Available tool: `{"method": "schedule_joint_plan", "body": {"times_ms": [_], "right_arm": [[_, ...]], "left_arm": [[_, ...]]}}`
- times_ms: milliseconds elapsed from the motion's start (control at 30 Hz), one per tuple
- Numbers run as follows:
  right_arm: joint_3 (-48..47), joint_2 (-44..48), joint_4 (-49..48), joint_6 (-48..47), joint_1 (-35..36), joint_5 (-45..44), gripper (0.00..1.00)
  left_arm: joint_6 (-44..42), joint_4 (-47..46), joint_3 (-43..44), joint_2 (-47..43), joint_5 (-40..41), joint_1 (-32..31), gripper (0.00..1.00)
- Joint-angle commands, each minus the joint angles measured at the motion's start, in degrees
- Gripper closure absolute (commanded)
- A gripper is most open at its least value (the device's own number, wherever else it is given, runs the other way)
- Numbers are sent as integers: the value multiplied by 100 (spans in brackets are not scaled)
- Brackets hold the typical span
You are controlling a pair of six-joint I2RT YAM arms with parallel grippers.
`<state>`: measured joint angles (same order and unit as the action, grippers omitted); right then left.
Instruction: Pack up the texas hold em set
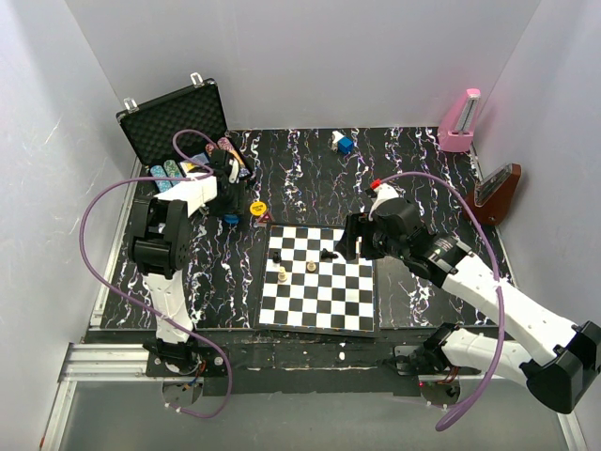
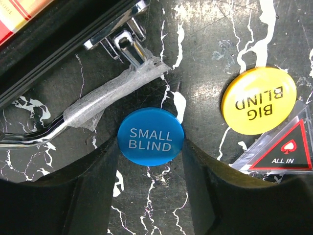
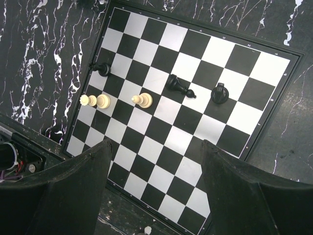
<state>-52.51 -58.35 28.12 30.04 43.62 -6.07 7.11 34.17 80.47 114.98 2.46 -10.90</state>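
Note:
I will lift the blue disc (image 2: 150, 136) outward over the case's rim with my left gripper and let go of it inside the open black case, which stands outward of the gripper behind that rim.
The black case (image 1: 174, 115) stands open at the far left, with rows of poker chips (image 1: 167, 172) in it. In the left wrist view its silver latch (image 2: 120, 38) and a corner of the red-yellow card box (image 2: 17, 12) show at the top. The blue "SMALL BLIND" disc (image 2: 150, 136) lies flat on the marbled mat, and my left gripper (image 2: 150, 146) grips its two edges at the fingertips. The yellow "BIG BLIND" disc (image 2: 258, 100) lies to its right. My left gripper (image 1: 229, 214) is just in front of the case. My right gripper (image 3: 156, 147) is open and empty over the chessboard.
A clear "ALL IN" triangle (image 2: 288, 149) lies beside the yellow disc. The case's taped silver handle (image 2: 105, 96) runs left of the blue disc. The chessboard (image 1: 317, 279) with a few pieces lies in the centre. A pink metronome (image 1: 460, 122) and a brown one (image 1: 498, 193) stand at the right.

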Motion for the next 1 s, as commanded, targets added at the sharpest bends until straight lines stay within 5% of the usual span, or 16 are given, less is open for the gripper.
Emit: {"method": "schedule_joint_plan", "body": {"times_ms": [0,967], "right_arm": [[-40,192,-254,90,-11,-132,21],[92,482,-131,116,-11,-316,21]], "left_arm": [[-184,-112,-154,87,202,-114,60],[-87,-350,-629,-1302,123,-132,67]]}}
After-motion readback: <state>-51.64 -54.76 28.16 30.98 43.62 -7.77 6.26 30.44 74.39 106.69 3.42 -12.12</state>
